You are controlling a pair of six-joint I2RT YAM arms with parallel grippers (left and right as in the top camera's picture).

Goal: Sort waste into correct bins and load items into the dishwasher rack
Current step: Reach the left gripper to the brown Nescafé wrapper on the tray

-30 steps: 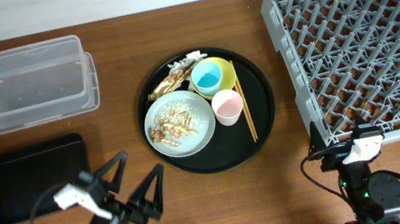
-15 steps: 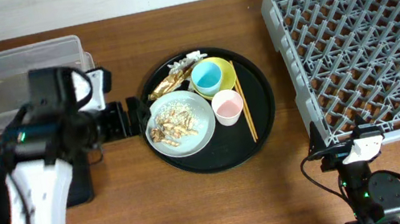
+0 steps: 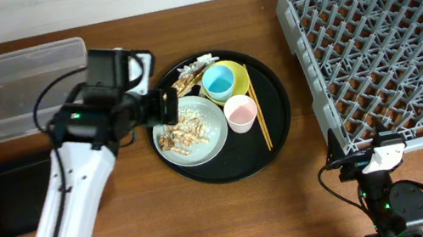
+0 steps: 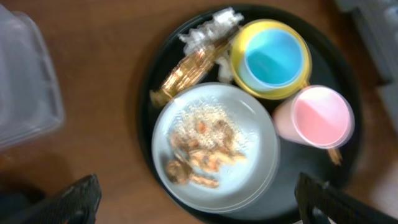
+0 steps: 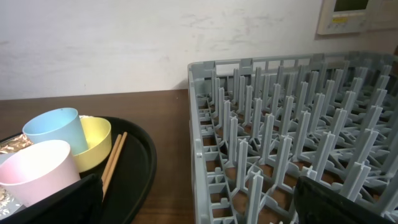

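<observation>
Next, the left gripper moves outward past the plate and down onto the wrapper's gold part [image 3: 185, 81] [image 4: 186, 73]. That part lies clear of the napkin and yellow bowl.
On the round black tray [image 3: 279, 137] a grey plate [image 3: 209, 112] holds food scraps [image 3: 182, 132]. Behind it lie a gold wrapper [image 3: 185, 80] and a white napkin [image 3: 203, 59]. A blue cup [image 3: 218, 83] sits in the yellow bowl [image 3: 236, 68], beside a pink cup [image 3: 241, 112] and chopsticks [image 3: 259, 115]. My left gripper [image 3: 163, 109] is open and empty, above the plate's left edge; its view shows the plate [image 4: 252, 155], scraps [image 4: 205, 140], wrapper [image 4: 186, 71] and gripper [image 4: 199, 204]. My right gripper [image 5: 199, 199] is open and empty by the rack [image 3: 387, 37].
The clear tub [image 3: 26, 89] stands at the back left and the shallow black tray [image 3: 10, 199] in front of it, partly under my left arm. The rack's front left corner [image 5: 202, 155] is close to my right gripper [image 3: 364, 157].
My left arm has swung from the table's front left, past the clear tub, to above the left side of the round tray. The right arm has not moved.
</observation>
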